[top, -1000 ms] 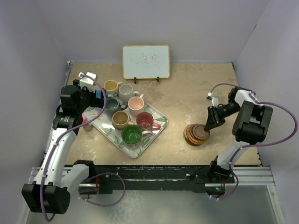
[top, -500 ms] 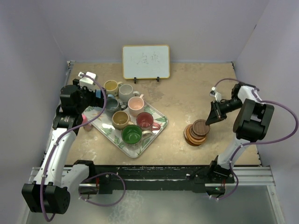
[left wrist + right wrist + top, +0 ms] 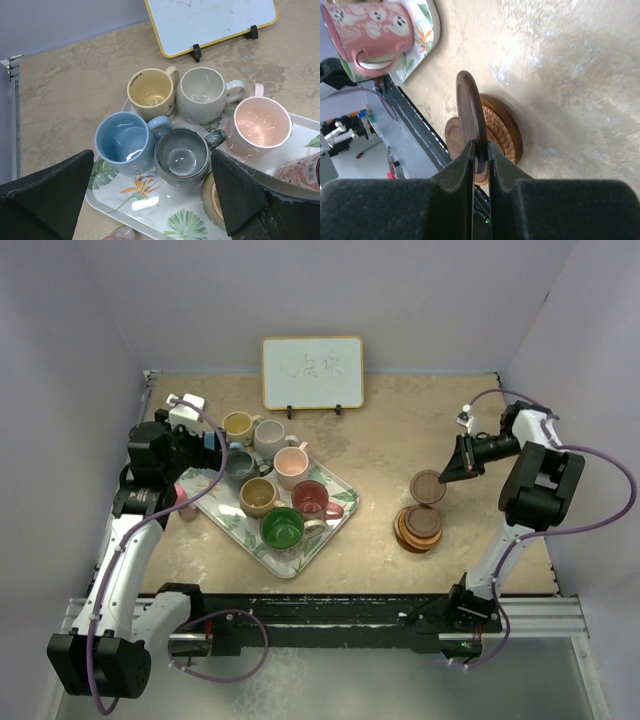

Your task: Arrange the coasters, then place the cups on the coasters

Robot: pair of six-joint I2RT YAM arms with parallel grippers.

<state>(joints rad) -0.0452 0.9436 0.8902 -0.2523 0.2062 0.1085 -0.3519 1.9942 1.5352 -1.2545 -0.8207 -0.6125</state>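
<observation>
I need to move my right gripper outward next, toward the whiteboard and down, to release the coaster, because the table (image 3: 401,444) (image 3: 585,40) between the coaster stack and the whiteboard is bare.
My right gripper (image 3: 447,473) (image 3: 481,146) is shut on the edge of a dark brown coaster (image 3: 428,486) (image 3: 470,112), holding it in the air just beyond the stack of coasters (image 3: 418,528) (image 3: 502,132) on the table. Several cups stand on the leaf-patterned tray (image 3: 331,525) (image 3: 150,212): yellow (image 3: 150,92), off-white (image 3: 201,94), pink (image 3: 260,125), light blue (image 3: 122,141), dark grey-blue (image 3: 181,157), plus tan (image 3: 259,497), red (image 3: 310,499) and green (image 3: 282,528). My left gripper (image 3: 152,192) hangs open above the tray's far-left part, holding nothing.
A small whiteboard (image 3: 312,372) on feet stands at the back of the table. The enclosure walls close in on both sides.
My right gripper has closed on the top dark coaster, lifted it off the stack and carried it toward the back of the table. The left arm has not moved.
</observation>
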